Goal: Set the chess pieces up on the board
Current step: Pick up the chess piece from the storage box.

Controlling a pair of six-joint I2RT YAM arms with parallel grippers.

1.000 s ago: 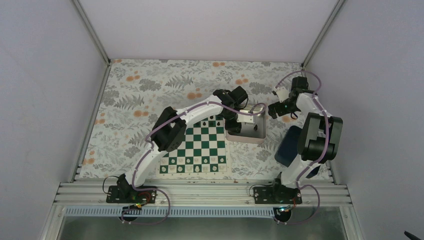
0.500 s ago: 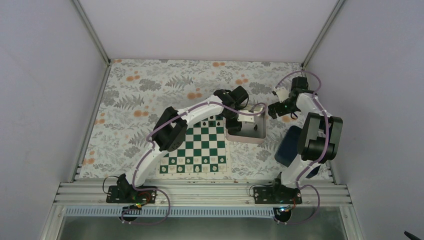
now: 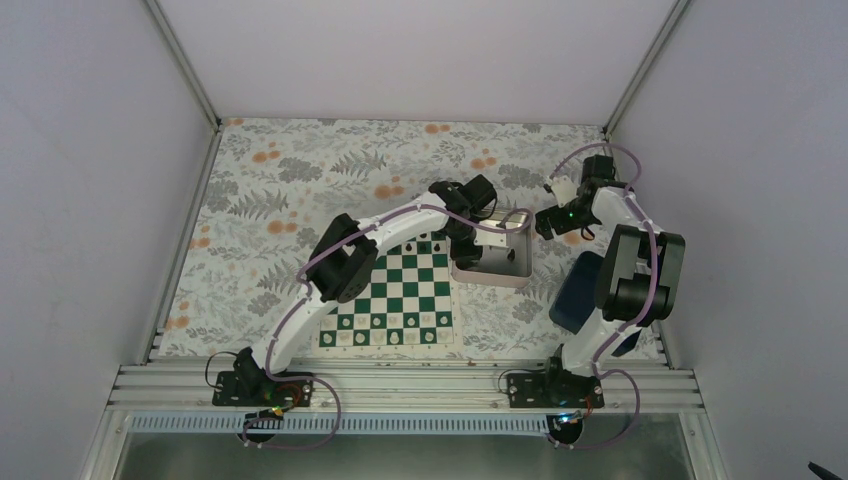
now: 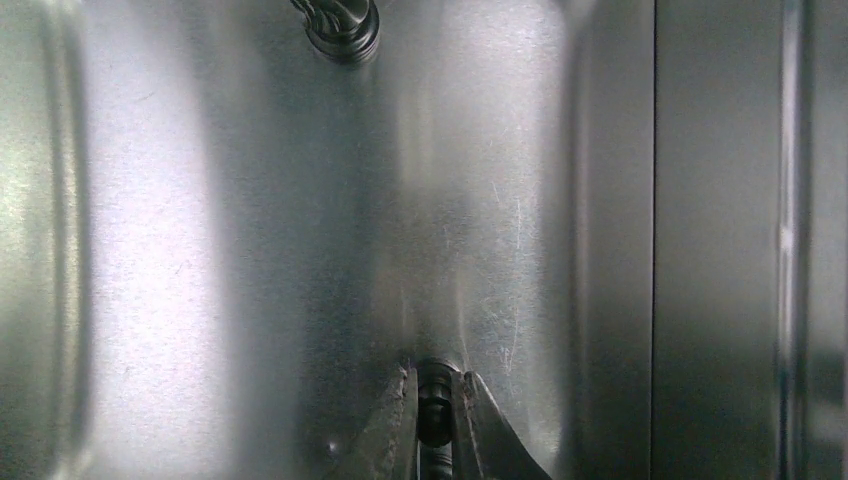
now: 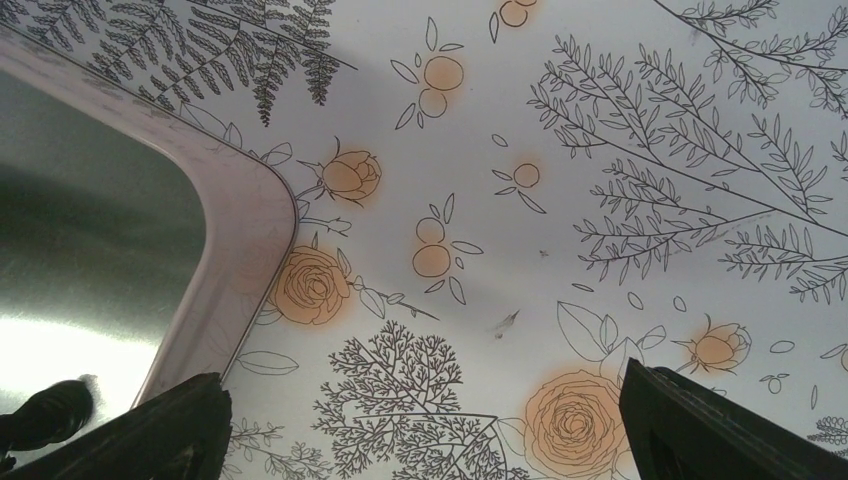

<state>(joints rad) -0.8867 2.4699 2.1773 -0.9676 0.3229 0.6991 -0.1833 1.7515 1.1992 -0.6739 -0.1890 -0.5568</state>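
Note:
Black pieces stand on the board's far rows, so the robot's left gripper needs to rise from the tray (image 3: 515, 277), move left in the top view and lower the piece there.
The green and white board (image 3: 392, 292) lies between the arms. A few black chess pieces (image 3: 427, 241) stand on its far rows. My left gripper (image 3: 468, 251) reaches down into the silvery tray (image 3: 515, 277). In the left wrist view it (image 4: 435, 378) is shut on a black chess piece (image 4: 435, 400) just over the tray floor (image 4: 250, 250). Another black piece (image 4: 342, 24) lies further along the tray. My right gripper (image 3: 548, 222) hovers beside the tray's far right corner; it (image 5: 430, 440) is open and empty over the cloth.
White pieces (image 3: 385, 336) fill the board's near rows. A dark blue box (image 3: 577, 290) sits right of the tray under the right arm. The tray's rounded corner (image 5: 235, 250) shows in the right wrist view, with a dark piece (image 5: 45, 415) inside. A floral cloth (image 3: 300, 170) covers the table.
My left gripper has shifted slightly inside the tray, and its white wrist part is still just as visible. The right arm has hardly moved.

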